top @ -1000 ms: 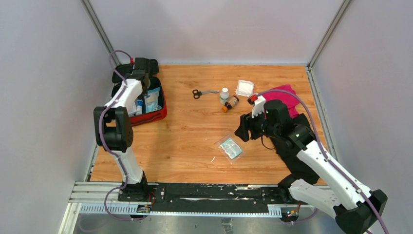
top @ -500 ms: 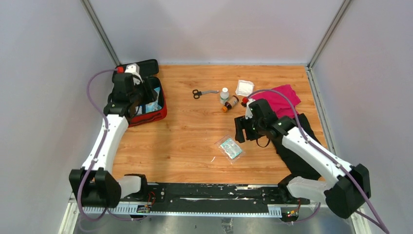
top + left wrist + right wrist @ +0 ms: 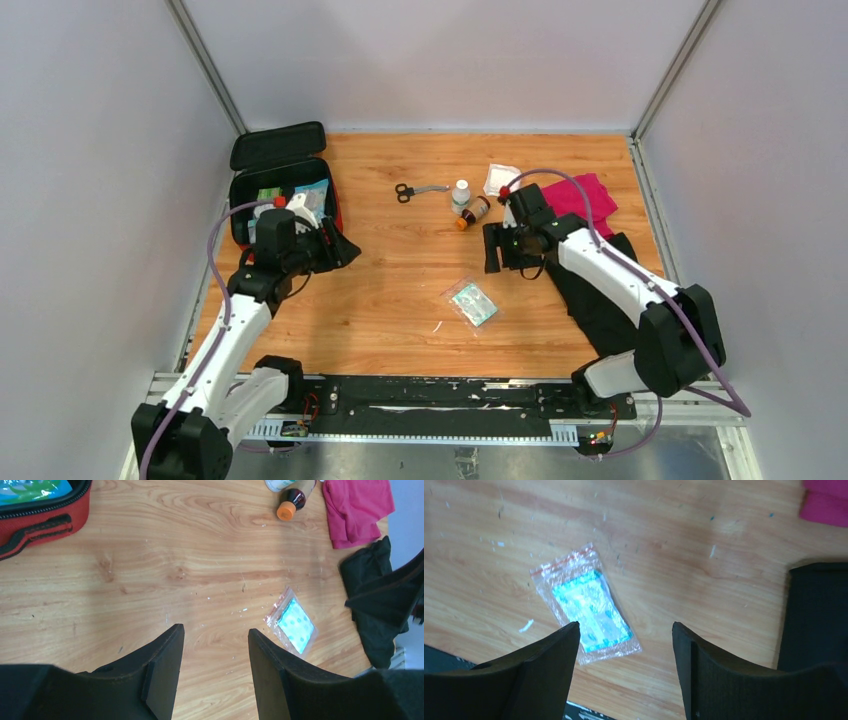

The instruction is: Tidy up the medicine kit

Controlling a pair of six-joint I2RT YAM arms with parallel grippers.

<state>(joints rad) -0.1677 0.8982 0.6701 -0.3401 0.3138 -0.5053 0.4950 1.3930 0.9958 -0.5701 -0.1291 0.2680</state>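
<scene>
My right gripper is due to move outward and then down onto the pack's edge by the magenta cloth, because the white gauze pack is outside the kit.
The medicine kit point(image 3: 240, 212) lies open at the far left, a red zip case with black lining, its lid point(image 3: 278, 145) folded back and packets inside. Its red edge shows in the left wrist view point(image 3: 40, 517). My left gripper point(image 3: 338, 253) is open and empty, above bare table just right of the kit; in its wrist view point(image 3: 215, 630) only wood lies between the fingers. My right gripper point(image 3: 490, 250) is open and empty, above and behind a clear bag with a teal packet point(image 3: 472, 302), which also shows in the right wrist view point(image 3: 586, 605) and the left wrist view point(image 3: 296, 627).
Black-handled scissors point(image 3: 415, 190), a white bottle point(image 3: 461, 191), a brown bottle with an orange cap point(image 3: 474, 212) and a white gauze pack point(image 3: 500, 178) lie at the far middle. A magenta cloth point(image 3: 582, 195) and a black cloth point(image 3: 600, 290) lie at the right.
My left gripper has come out of the kit and moved nearer and to the right, over bare table. My right gripper has shifted slightly left and farther. Both stay open.
</scene>
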